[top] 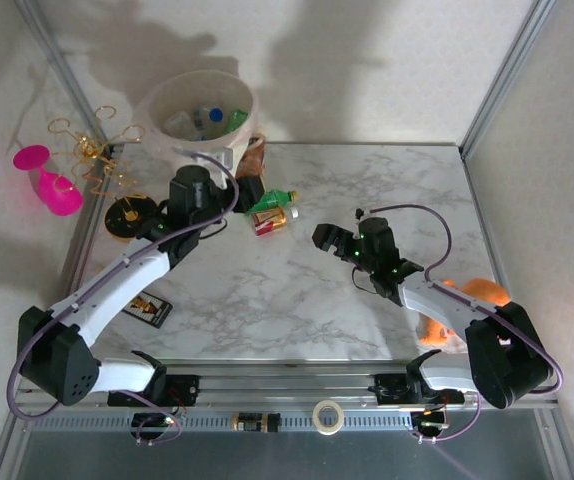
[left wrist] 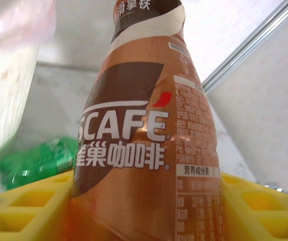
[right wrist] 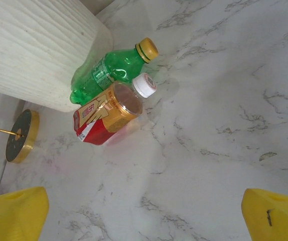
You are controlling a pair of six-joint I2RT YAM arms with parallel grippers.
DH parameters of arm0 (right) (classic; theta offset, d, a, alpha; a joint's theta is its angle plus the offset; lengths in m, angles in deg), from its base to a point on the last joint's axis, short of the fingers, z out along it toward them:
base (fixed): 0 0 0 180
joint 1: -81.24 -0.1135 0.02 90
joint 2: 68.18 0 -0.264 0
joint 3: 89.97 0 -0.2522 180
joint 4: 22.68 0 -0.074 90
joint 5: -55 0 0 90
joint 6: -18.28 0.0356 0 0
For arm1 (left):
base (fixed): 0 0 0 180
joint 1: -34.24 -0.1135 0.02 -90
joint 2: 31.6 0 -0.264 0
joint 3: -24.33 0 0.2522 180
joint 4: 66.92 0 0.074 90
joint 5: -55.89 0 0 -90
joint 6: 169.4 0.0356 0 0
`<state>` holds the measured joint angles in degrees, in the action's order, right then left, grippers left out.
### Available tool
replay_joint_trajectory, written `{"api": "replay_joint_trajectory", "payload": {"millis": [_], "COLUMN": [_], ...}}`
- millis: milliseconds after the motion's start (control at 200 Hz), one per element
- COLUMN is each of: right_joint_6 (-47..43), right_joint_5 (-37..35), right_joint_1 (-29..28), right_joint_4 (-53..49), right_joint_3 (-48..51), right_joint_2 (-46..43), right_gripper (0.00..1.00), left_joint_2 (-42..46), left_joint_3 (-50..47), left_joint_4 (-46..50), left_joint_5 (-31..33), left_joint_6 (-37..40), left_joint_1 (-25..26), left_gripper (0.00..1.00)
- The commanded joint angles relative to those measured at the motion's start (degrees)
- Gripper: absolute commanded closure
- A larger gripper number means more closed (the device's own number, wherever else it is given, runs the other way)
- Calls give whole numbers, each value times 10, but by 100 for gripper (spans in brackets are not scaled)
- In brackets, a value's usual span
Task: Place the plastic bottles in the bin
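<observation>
My left gripper has the coffee bottle [top: 255,155] still outside the bin's side, so it should rise and carry the bottle outward over the bin's opening [top: 198,112] to release it.
My left gripper [top: 250,180] is shut on a copper-brown coffee bottle [top: 255,155], held just right of the bin [top: 157,100]. In the left wrist view the brown bottle [left wrist: 149,130] stands between my yellow fingers [left wrist: 23,206]. The cream-white bin holds several bottles [top: 207,120]. A green bottle [top: 272,201] and a red-and-gold labelled bottle [top: 275,221] lie side by side on the marble table, seen in the right wrist view as the green bottle [right wrist: 111,70] and the red-gold bottle [right wrist: 109,113]. My right gripper [top: 327,238] is open, to the right of them, with nothing between its fingertips [right wrist: 13,213].
A pink wine glass [top: 47,180] and a gold wire stand with a round base [top: 127,215] sit left of the table. An orange object [top: 482,292] lies by the right arm. The bin wall [right wrist: 33,45] stands against the green bottle. A metal frame rail [top: 507,70] borders the right side.
</observation>
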<state>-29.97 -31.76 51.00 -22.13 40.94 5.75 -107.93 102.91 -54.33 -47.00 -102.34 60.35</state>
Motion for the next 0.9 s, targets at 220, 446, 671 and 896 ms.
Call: {"api": "replay_joint_trajectory", "payload": {"millis": [220, 446, 671, 896], "right_joint_6": [-3, -15, -15, -15], "right_joint_5": [0, 0, -5, -13], "right_joint_1": [2, 1, 1, 2], "right_joint_4": [13, 3, -2, -12], "right_joint_3": [28, 30, 36, 40], "right_joint_2": [-38, -56, -66, -74], "right_gripper": [1, 1, 1, 1], "left_joint_2": [-109, -181, -277, -341], "left_joint_3": [187, 284, 418, 499], "left_joint_4": [63, 111, 206, 259], "left_joint_5": [14, 94, 180, 245], "left_joint_6": [40, 65, 102, 115], "left_joint_1": [-62, -115, -129, -129], "left_gripper": [53, 54, 53, 50]}}
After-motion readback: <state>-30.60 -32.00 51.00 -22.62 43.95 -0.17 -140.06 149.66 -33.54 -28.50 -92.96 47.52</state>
